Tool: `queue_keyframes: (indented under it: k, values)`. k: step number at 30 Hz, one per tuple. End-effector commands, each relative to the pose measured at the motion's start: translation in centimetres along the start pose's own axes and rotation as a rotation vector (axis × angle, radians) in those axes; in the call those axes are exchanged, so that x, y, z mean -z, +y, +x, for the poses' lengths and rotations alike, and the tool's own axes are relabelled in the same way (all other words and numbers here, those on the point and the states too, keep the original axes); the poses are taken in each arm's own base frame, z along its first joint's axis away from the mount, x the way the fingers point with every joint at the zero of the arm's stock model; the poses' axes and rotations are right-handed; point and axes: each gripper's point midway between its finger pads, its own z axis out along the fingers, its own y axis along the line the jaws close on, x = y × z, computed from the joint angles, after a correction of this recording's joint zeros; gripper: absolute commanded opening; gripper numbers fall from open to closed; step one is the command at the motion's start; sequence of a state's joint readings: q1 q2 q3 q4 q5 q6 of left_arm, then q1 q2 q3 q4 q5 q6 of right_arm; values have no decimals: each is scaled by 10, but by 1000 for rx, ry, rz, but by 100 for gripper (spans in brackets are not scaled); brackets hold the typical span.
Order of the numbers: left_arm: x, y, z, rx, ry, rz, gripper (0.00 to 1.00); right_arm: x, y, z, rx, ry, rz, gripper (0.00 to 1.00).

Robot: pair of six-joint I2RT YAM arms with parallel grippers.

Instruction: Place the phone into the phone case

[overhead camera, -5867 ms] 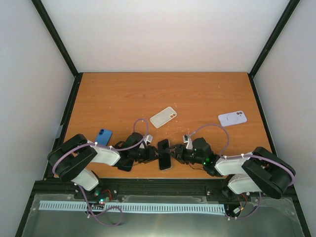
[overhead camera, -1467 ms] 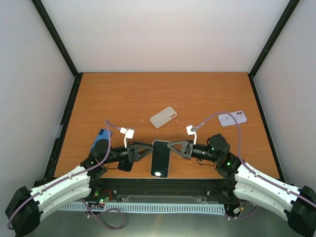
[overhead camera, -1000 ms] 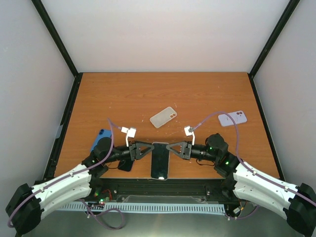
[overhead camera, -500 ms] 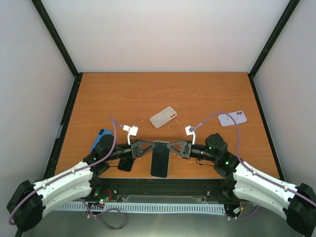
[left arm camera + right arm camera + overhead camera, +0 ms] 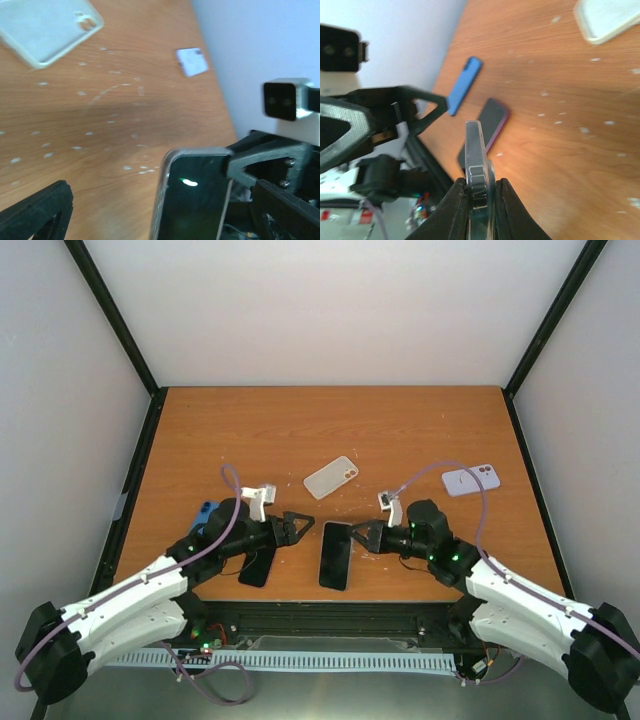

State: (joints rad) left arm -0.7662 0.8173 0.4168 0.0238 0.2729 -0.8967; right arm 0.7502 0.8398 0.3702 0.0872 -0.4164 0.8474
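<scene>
My right gripper lowers toward the right in the top view next and releases the phone on the bare tabletop, because the clear case already surrounds the phone's rim.
A dark phone (image 5: 335, 555) with a clear phone case round its rim hangs just above the near table edge. My right gripper (image 5: 354, 537) is shut on its right side. The right wrist view shows the phone (image 5: 474, 145) edge-on, pinched by my right gripper (image 5: 480, 186). My left gripper (image 5: 297, 530) stands open a short way left of the phone, touching nothing. In the left wrist view the cased phone (image 5: 196, 200) fills the bottom centre, one left finger (image 5: 35, 215) shows at the lower left, and the right gripper's fingers (image 5: 260, 160) hold its far side.
A whitish case (image 5: 331, 477) lies mid-table and a lilac case (image 5: 471, 480) at the right. A blue phone (image 5: 206, 512) and a dark phone with a magenta rim (image 5: 257, 568) lie under the left arm. The table's front edge (image 5: 330, 602) is close below the grippers.
My left gripper has opened, let go of the phone's left side and stayed about where it was. The right gripper keeps the phone and has shifted it slightly right.
</scene>
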Motion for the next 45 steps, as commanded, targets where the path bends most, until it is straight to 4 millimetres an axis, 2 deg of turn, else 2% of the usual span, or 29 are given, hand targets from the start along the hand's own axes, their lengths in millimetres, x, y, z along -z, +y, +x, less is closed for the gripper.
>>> queue_keyframes:
  k: [1,6,10,15,18,20,25,31,35,42,43,45]
  values:
    - [8,53,2,71,20,-335,99,1,-25,-25,24,-31,112,3]
    - [11,88,15,116,124,-561,100,3,-67,-37,-42,-17,179,3]
    - [13,110,24,154,164,-658,99,6,-96,-43,-65,9,257,3]
    - [24,139,28,199,188,-761,99,12,-127,-41,-110,32,369,9]
    - [33,154,27,218,190,-819,100,19,-146,-38,-144,32,464,17]
    - [33,156,26,226,191,-820,99,23,-154,-36,-161,26,510,22]
    - [32,168,32,266,206,-862,99,28,-159,-36,-192,16,561,29]
    - [28,174,44,301,228,-859,99,44,-171,-48,-254,-29,707,35]
    - [25,176,51,325,237,-837,100,57,-183,-64,-286,-88,818,35]
    - [12,168,61,360,279,-747,99,99,-214,-101,-377,-257,1039,35]
    - [8,165,61,359,286,-717,98,95,-212,-110,-340,-263,1018,36]
    - [2,160,64,361,306,-671,96,74,-199,-125,-239,-221,897,37]
